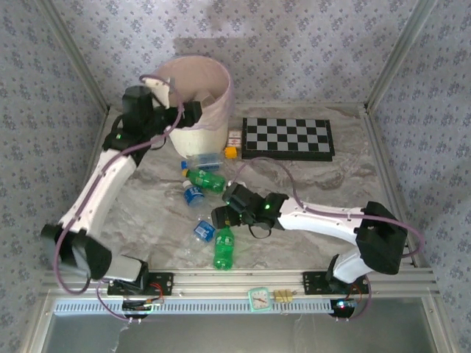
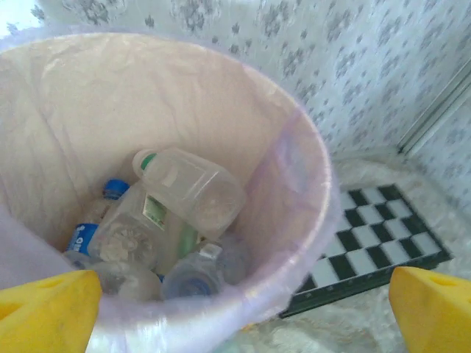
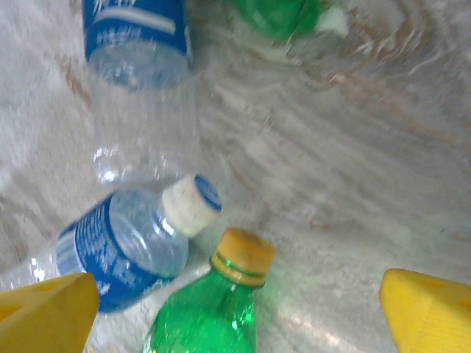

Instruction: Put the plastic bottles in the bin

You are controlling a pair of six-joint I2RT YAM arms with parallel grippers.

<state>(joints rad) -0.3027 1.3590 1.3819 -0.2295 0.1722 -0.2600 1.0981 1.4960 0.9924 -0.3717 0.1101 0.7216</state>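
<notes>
My right gripper draws back and comes down astride the green bottle's shoulder (image 1: pixel 224 237) (image 3: pixel 210 315) next, since that bottle lies below my gripper and nearer my base.
The bin (image 1: pixel 210 77), a cream bucket with a pink liner, stands at the back left. My left gripper (image 1: pixel 190 112) hangs open over its near rim, and its yellow fingertips (image 2: pixel 45 310) have nothing between them. Several plastic bottles (image 2: pixel 193 190) lie inside the bin (image 2: pixel 294 169). On the table lie a clear bottle (image 1: pixel 203 160), a green one (image 1: pixel 207 180), two blue-labelled ones (image 1: pixel 193 194) (image 1: pixel 204 231) and another green bottle (image 1: pixel 224 248). My right gripper (image 1: pixel 221 217) is open just above that green bottle (image 3: pixel 213 316), beside a blue-labelled bottle (image 3: pixel 121 246).
A checkerboard (image 1: pixel 288 138) lies at the back right, with a small yellow cube (image 1: pixel 231 152) and a red-white box (image 1: pixel 234 137) by its left edge. Frame posts and patterned walls close in the table. A small clock (image 1: pixel 258 298) sits on the front rail.
</notes>
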